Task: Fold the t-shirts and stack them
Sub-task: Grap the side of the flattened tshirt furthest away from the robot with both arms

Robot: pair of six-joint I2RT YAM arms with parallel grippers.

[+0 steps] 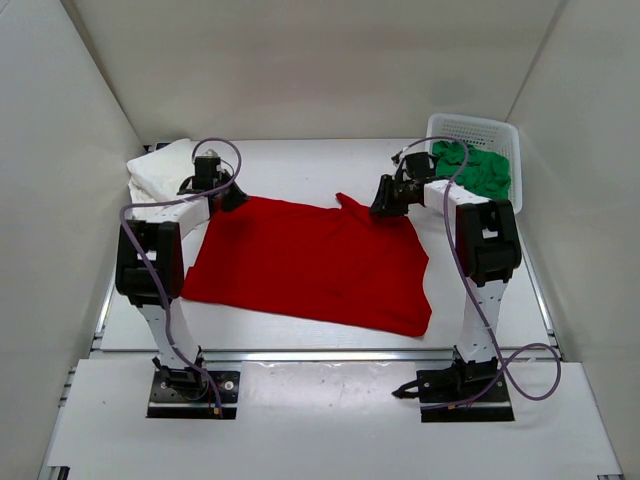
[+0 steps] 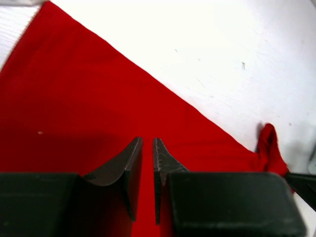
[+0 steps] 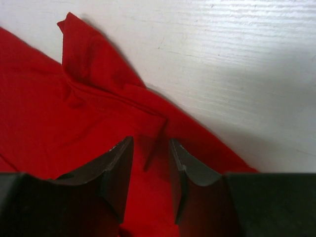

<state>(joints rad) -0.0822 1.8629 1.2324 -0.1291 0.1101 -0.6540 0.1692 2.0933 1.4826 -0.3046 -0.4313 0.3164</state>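
Observation:
The right gripper eases slightly toward the rumpled sleeve next and closes its fingers on the raised crease (image 1: 369, 212) (image 3: 154, 131), because that fold already stands up between the fingers.
The red t-shirt (image 1: 310, 265) lies spread flat in the middle of the table. My left gripper (image 1: 232, 198) hovers at its far left corner. In the left wrist view the jaws (image 2: 147, 139) are almost together, with a thin strip of the red t-shirt (image 2: 74, 98) filling the slit. My right gripper (image 1: 383, 207) is at the far right corner, beside a rumpled sleeve. Its jaws (image 3: 151, 139) stand apart over the red t-shirt (image 3: 39, 98), with a small raised crease between them. The off-white t-shirt (image 1: 160, 170) lies folded at the far left. The green t-shirt (image 1: 480, 168) lies crumpled in the basket.
A white perforated basket (image 1: 470, 122) stands at the far right corner, just behind the right arm. White walls close in the table on the left, right and back. Bare white table shows beyond the red shirt's far edge.

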